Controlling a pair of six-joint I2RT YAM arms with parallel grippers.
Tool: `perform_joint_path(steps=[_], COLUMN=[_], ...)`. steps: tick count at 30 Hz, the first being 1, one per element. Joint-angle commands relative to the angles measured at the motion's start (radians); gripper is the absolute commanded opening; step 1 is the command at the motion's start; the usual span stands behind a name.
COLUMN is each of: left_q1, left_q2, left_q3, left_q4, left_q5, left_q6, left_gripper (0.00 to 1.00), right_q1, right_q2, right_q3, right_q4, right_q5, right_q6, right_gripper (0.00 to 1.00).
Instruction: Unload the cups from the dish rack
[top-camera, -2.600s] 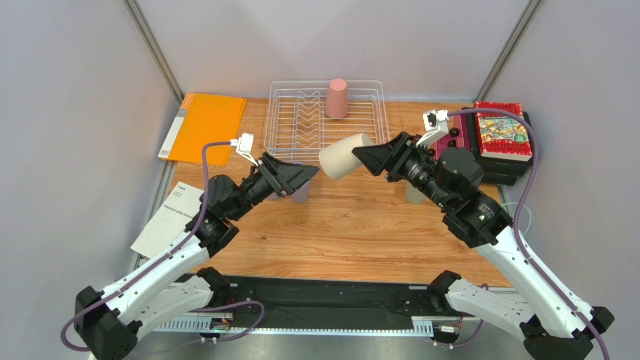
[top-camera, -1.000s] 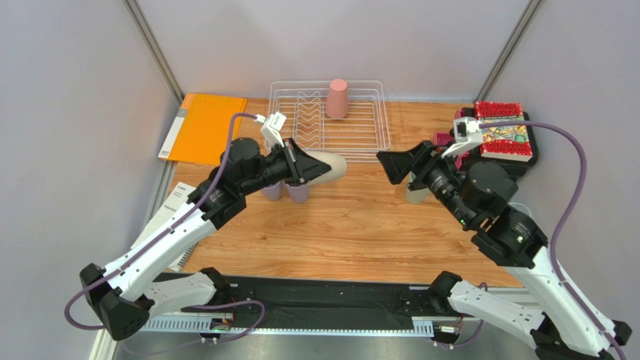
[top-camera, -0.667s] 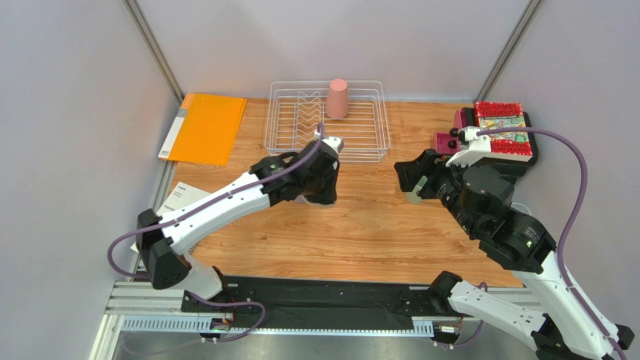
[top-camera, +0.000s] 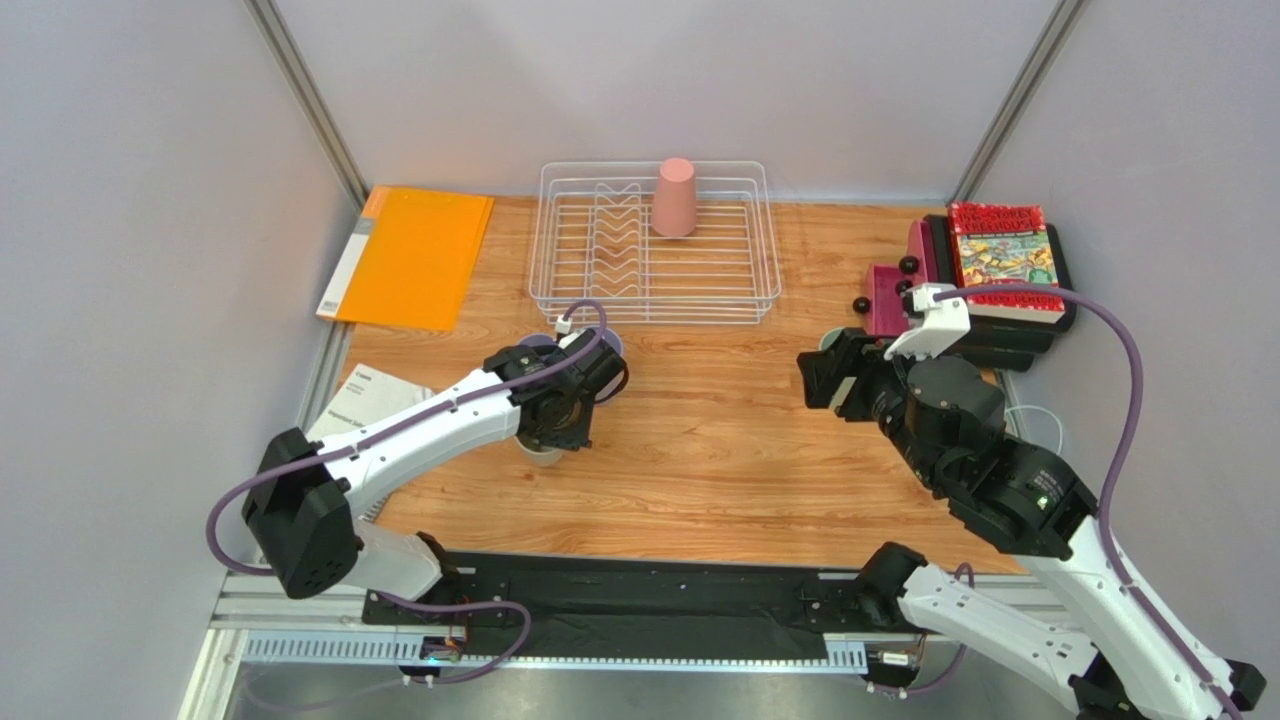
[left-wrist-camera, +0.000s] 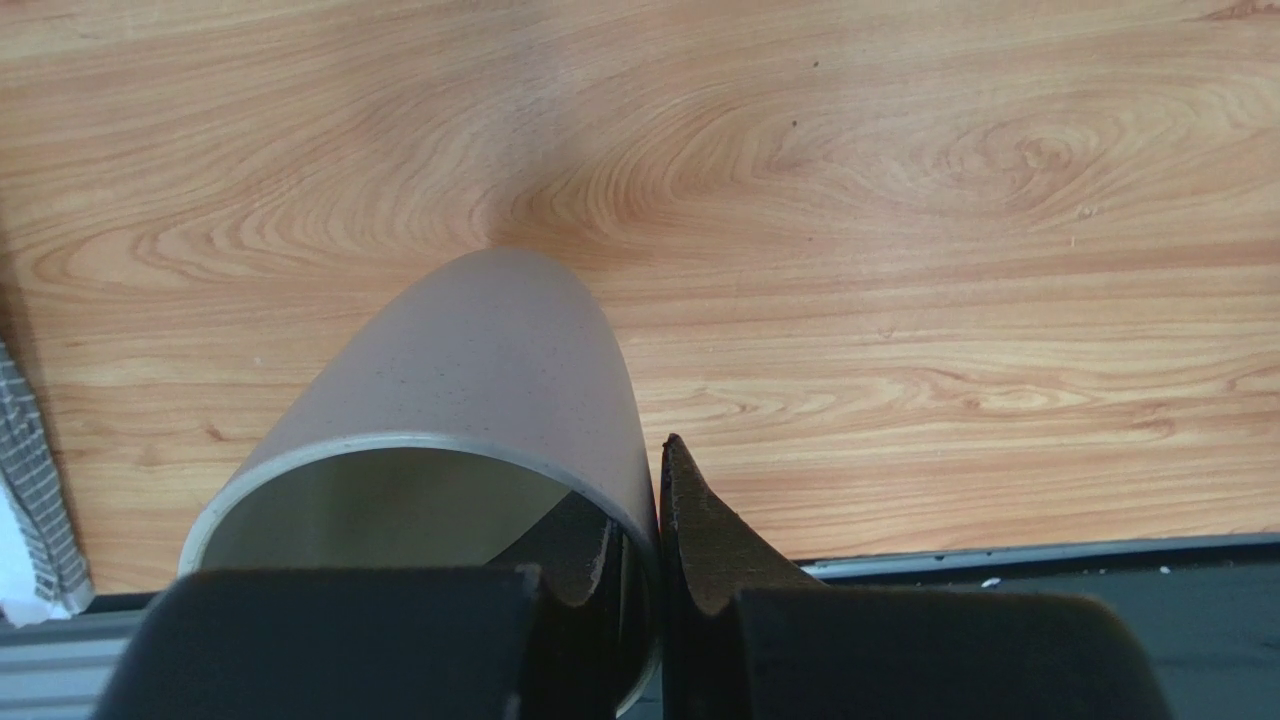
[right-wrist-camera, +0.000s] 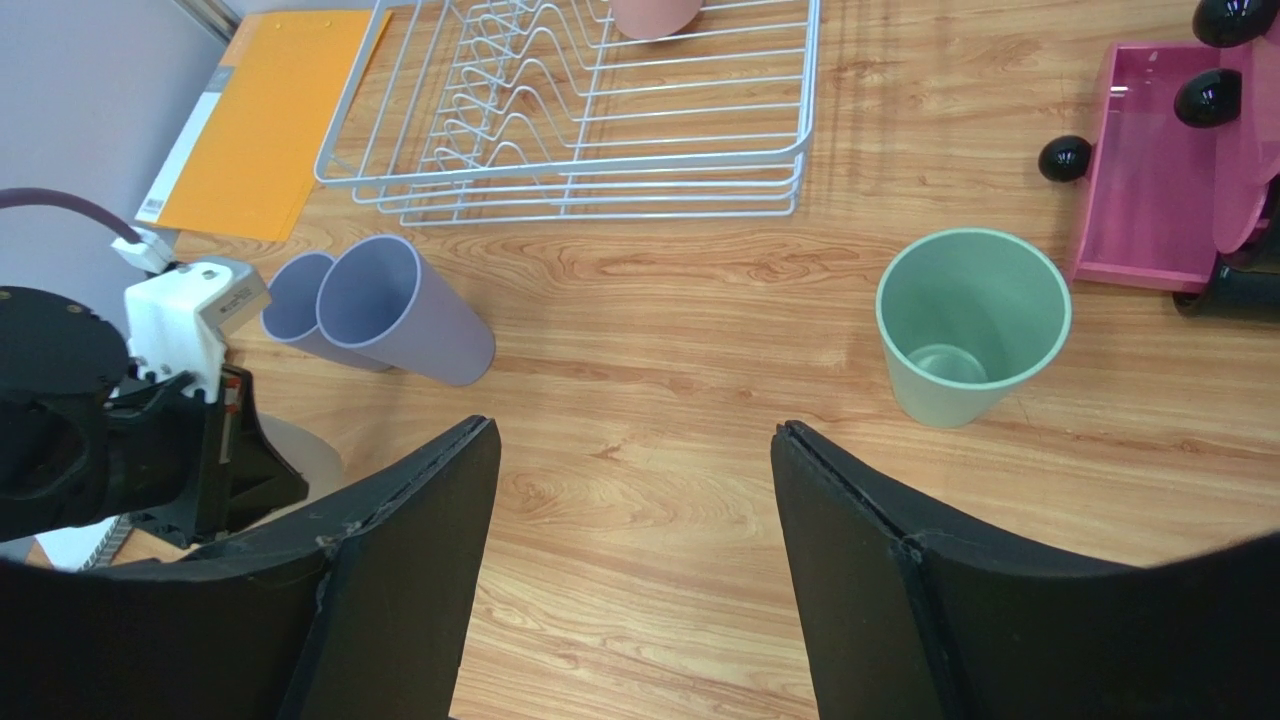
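Note:
The bare wood in front of the lavender cups is lower than my left gripper. I should move my left gripper gently a little toward the lavender cups and down to release the beige cup (left-wrist-camera: 481, 375).
The white wire dish rack (top-camera: 559, 255) stands at the back with a pink cup (top-camera: 675, 197) upside down in it. My left gripper (left-wrist-camera: 649, 518) is shut on the wall of a beige cup (left-wrist-camera: 481, 375), one finger inside the rim and one outside, mouth up just over the front-left table (top-camera: 706, 450). Two lavender cups (right-wrist-camera: 403, 308) stand side by side in front of the rack. A sage green cup (right-wrist-camera: 974, 323) stands upright to the right. My right gripper (right-wrist-camera: 631, 432) hangs open over bare wood, holding nothing.
An orange folder (top-camera: 409, 255) lies left of the rack, and a white booklet (top-camera: 361, 405) at the table's left edge. A black box with magenta drawers and a book on top (top-camera: 999, 263) sits at the back right.
My left arm has swung the beige cup from beside the rack down to the front-left table, turning it mouth up. The right arm has drawn back, now open after letting go of the cup.

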Motion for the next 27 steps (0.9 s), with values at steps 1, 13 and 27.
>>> perform_joint_path(steps=[1, 13, 27], left_q1=[0.027, 0.111, 0.11], left_q2=[0.042, 0.08, 0.081], left_q3=[0.007, -0.027, -0.036], left_q4=[0.092, 0.207, 0.201], left_q5=[0.046, 0.138, 0.144], left_q6=[0.016, 0.043, 0.045], left_gripper=[0.0, 0.0, 0.15], right_q1=[0.003, 0.003, 0.003], right_q2=[-0.004, 0.034, 0.042], right_q3=[-0.012, -0.035, -0.038], right_q4=[0.072, 0.106, 0.117], right_q5=[-0.009, -0.027, -0.033], right_q6=[-0.034, -0.068, -0.06], right_gripper=[0.72, 0.72, 0.72])
